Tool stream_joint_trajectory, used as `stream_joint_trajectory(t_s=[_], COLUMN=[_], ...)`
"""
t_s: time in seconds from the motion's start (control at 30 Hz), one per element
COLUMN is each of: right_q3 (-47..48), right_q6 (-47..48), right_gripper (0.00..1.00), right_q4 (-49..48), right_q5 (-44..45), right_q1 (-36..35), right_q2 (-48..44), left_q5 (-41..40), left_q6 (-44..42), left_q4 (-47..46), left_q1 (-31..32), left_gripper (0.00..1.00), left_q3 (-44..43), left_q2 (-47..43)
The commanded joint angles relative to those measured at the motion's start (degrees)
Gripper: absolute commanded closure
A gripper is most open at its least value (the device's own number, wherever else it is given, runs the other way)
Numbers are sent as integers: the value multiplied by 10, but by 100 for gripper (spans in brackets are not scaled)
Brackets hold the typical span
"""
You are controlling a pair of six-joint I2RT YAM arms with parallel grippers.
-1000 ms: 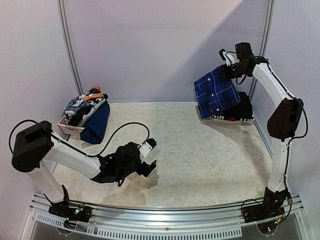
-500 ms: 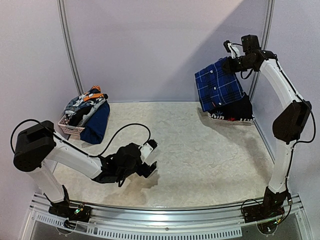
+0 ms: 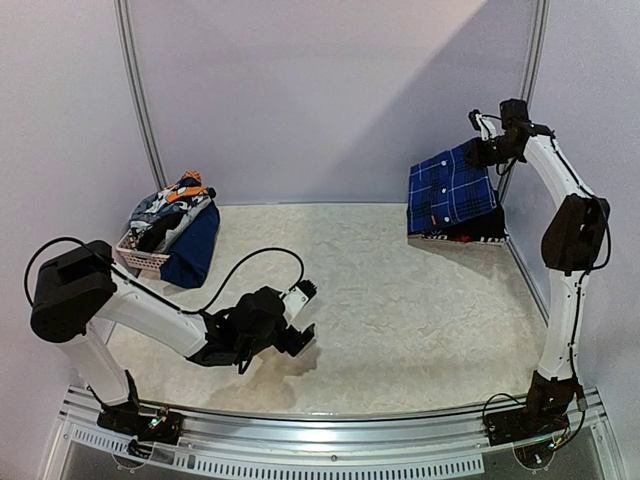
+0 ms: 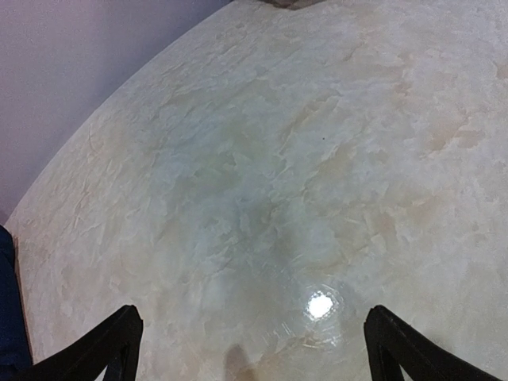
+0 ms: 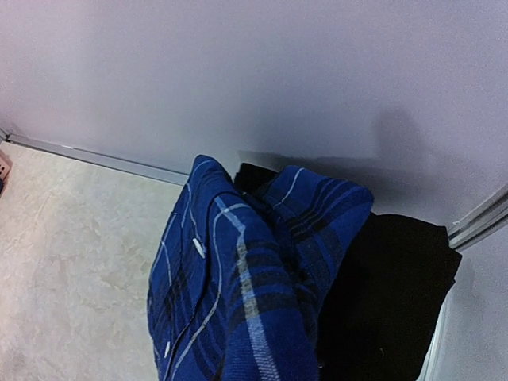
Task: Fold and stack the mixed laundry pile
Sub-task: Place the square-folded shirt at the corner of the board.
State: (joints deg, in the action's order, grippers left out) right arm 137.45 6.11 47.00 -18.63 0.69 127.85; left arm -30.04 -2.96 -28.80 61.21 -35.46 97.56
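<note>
The end of the black trousers (image 5: pixel 389 302) beside the corner post is uncovered. My right gripper will move down and toward the post next and release the shirt over the trousers.
The mixed laundry pile (image 3: pixel 168 212) sits heaped at the far left, with grey, white and orange pieces on top and a navy cloth (image 3: pixel 192 250) draped down its front. My right gripper (image 3: pixel 482 152) is raised at the far right and is shut on the blue plaid shirt (image 3: pixel 450 190). The shirt hangs over folded black trousers (image 3: pixel 468 228). In the right wrist view the blue plaid shirt (image 5: pixel 246 286) covers my fingers, with the black trousers (image 5: pixel 389 302) behind it. My left gripper (image 3: pixel 303 312) hovers low over the table, open and empty. In its own view the left gripper (image 4: pixel 254 349) frames bare tabletop.
A small pale lattice basket (image 3: pixel 135 258) holds the pile at the left. The back wall and a metal corner post (image 3: pixel 522 120) stand close behind the right arm. A strip of navy cloth (image 4: pixel 6 317) shows at the left edge of the left wrist view.
The right arm has carried the plaid shirt rightwards and down, so it now hangs lower over the black trousers. The left arm has hardly moved.
</note>
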Motion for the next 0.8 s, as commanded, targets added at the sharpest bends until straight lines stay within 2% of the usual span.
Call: stream_joint_trajectory(t_s=[0.0, 0.3, 0.77], right_q3=[45, 50, 51], right_q6=[27, 73, 156], right_gripper=[100, 100, 100], right_q4=[-50, -88, -142], right_q5=[-9, 35, 106], right_q1=[20, 58, 61], right_q2=[35, 78, 115], left_q5=[6, 6, 14], left_q6=[-1, 4, 8], left_q4=[10, 24, 31], left_q1=[-8, -8, -8], left_gripper=[0, 1, 0], left_q3=[-21, -40, -66], left_q2=[15, 29, 55])
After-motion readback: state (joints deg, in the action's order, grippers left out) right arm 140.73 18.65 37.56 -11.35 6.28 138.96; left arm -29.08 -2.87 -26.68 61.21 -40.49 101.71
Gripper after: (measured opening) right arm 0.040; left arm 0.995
